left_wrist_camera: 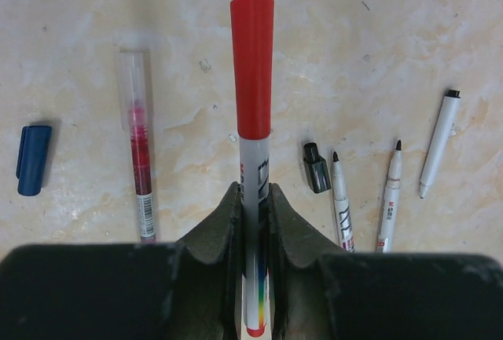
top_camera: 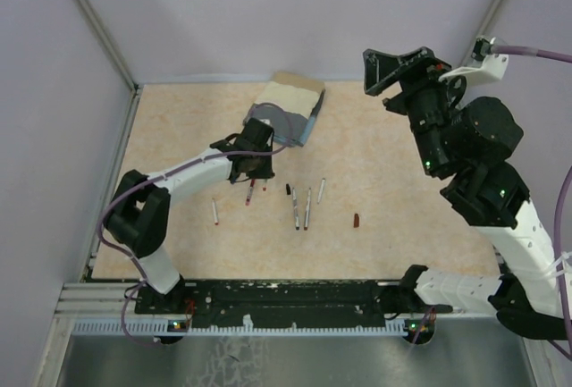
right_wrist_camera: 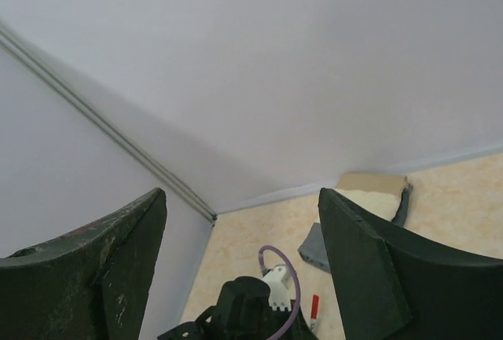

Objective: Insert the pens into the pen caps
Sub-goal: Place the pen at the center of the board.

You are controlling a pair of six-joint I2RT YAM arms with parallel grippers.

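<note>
My left gripper holds the pen with the white body, which already has a red cap on. Next it will lower that pen onto the empty table (top_camera: 270,190) (left_wrist_camera: 225,169) between the red pen and the black cap.
My left gripper (left_wrist_camera: 253,192) is shut on a white-barrelled pen (left_wrist_camera: 253,169) that wears a red cap (left_wrist_camera: 252,65) and points away over the table. In the top view this gripper (top_camera: 255,171) hangs low over the left middle of the table. Below it lie a blue cap (left_wrist_camera: 33,159), a red pen under a clear cap (left_wrist_camera: 139,148), a black cap (left_wrist_camera: 316,167), two uncapped black-tipped pens (left_wrist_camera: 339,199) (left_wrist_camera: 391,191) and a white pen (left_wrist_camera: 437,144). A dark red cap (top_camera: 356,220) lies alone to the right. My right gripper (right_wrist_camera: 242,195) is open and empty, raised high at the back right (top_camera: 398,65).
A folded grey-beige cloth (top_camera: 290,105) lies at the back of the table, just behind the left gripper. One more pen (top_camera: 214,211) lies at the left. Walls close in the table on the left, back and right.
</note>
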